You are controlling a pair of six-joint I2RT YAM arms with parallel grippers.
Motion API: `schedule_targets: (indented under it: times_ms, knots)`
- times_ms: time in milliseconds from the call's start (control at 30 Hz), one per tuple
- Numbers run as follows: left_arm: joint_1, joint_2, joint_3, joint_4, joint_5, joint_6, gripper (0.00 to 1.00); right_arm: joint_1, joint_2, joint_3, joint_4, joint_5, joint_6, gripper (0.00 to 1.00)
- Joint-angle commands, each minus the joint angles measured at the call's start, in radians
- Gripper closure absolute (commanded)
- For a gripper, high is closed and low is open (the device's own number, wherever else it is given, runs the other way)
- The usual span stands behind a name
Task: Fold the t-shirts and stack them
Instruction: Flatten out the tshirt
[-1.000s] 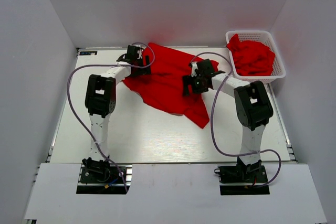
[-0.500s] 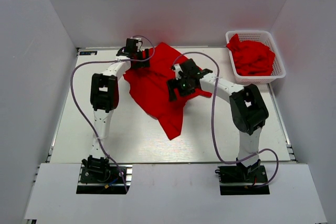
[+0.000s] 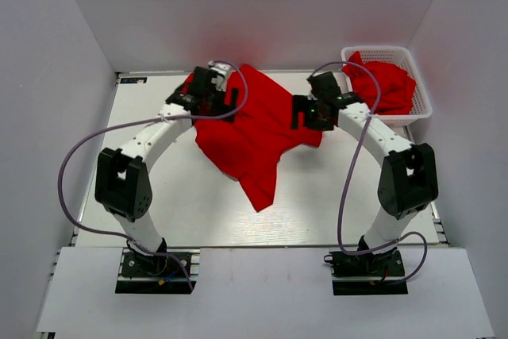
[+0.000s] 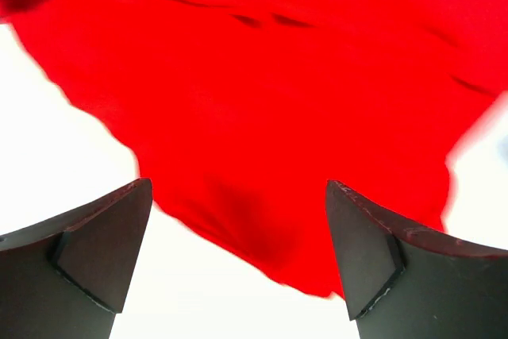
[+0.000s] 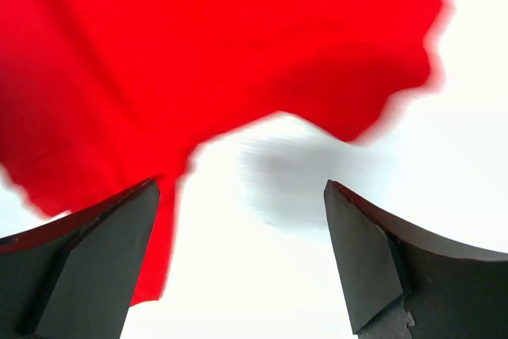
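The narrow tail's tip (image 3: 261,203) sticks out alone, so my left gripper should next swing back and to its right in the top view and lower onto it.
One red t-shirt (image 3: 252,129) lies crumpled on the white table, with a narrow tail pointing toward the front. My left gripper (image 3: 221,103) is at the shirt's back left edge. In the left wrist view it (image 4: 238,188) is open and holds nothing, with the shirt (image 4: 262,77) spread just beyond the fingertips. My right gripper (image 3: 300,113) is at the shirt's right edge. In the right wrist view it (image 5: 242,188) is open over bare table, with the shirt (image 5: 159,53) beyond it to the upper left. More red t-shirts (image 3: 385,85) lie heaped in a basket.
The white lattice basket (image 3: 421,109) stands at the back right corner of the table (image 3: 190,204). White walls close in the table on the left, back and right. Both arm bases sit at the near edge.
The right gripper has moved from the middle of the shirt back and to the right edge and is off the cloth. The left arm has swung so its elbow sits further left. The shirt has settled on the table.
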Motion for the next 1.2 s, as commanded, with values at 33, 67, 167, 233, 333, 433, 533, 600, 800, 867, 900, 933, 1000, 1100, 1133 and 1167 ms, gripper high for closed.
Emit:
schedule_targets:
  times_ms: [33,67,167,233,333,433,533,600,800,867,900,933,1000,1100,1133,1167]
  knots:
    - [-0.191,-0.051,-0.072,-0.067,0.006,-0.005,0.00,-0.086,-0.075,-0.033,-0.053,0.116,0.083,0.10]
    - [-0.214,-0.068,-0.092,-0.068,0.028,-0.005,0.00,-0.096,-0.075,-0.033,-0.065,0.116,0.089,0.10]
    - [-0.300,-0.144,-0.198,-0.068,0.077,-0.014,0.00,-0.151,-0.083,-0.036,-0.076,0.108,0.126,0.10]
    - [-0.349,-0.198,-0.265,-0.058,0.109,-0.005,0.00,-0.183,-0.089,-0.042,-0.073,0.090,0.135,0.10]
    - [-0.448,-0.208,-0.299,-0.081,0.154,0.007,0.00,-0.211,-0.089,-0.044,-0.066,-0.003,0.115,0.10]
    - [-0.534,-0.198,-0.322,-0.074,0.180,0.007,0.00,-0.214,-0.103,-0.068,-0.039,-0.073,0.105,0.10]
    - [-0.583,-0.198,-0.357,-0.023,0.183,0.007,0.00,-0.217,-0.144,-0.102,-0.005,-0.088,0.092,0.10]
    - [-0.609,-0.177,-0.370,-0.023,0.151,0.007,0.00,-0.215,-0.169,-0.128,0.001,-0.090,0.080,0.10]
    - [-0.638,-0.111,-0.402,0.004,0.111,0.007,0.00,-0.214,-0.196,-0.145,-0.013,-0.082,0.072,0.10]
    - [-0.638,-0.137,-0.437,0.032,0.111,0.007,0.01,-0.215,-0.207,-0.151,-0.007,-0.075,0.068,0.10]
    - [-0.638,-0.148,-0.448,0.041,0.094,-0.012,0.03,-0.214,-0.209,-0.154,-0.011,-0.067,0.068,0.10]
    - [-0.638,-0.148,-0.448,0.041,0.094,-0.013,0.04,-0.214,-0.213,-0.156,-0.013,-0.061,0.068,0.10]
    - [-0.638,-0.139,-0.459,0.041,0.094,-0.023,0.04,-0.214,-0.217,-0.161,-0.014,-0.059,0.068,0.10]
    - [-0.638,-0.085,-0.459,0.032,0.115,-0.023,0.08,-0.212,-0.216,-0.161,-0.022,-0.061,0.068,0.10]
    - [-0.638,-0.085,-0.459,0.032,0.115,-0.034,0.08,-0.214,-0.216,-0.159,-0.022,-0.061,0.068,0.10]
    - [-0.638,-0.085,-0.459,0.032,0.106,-0.034,0.10,-0.215,-0.216,-0.162,-0.020,-0.062,0.066,0.10]
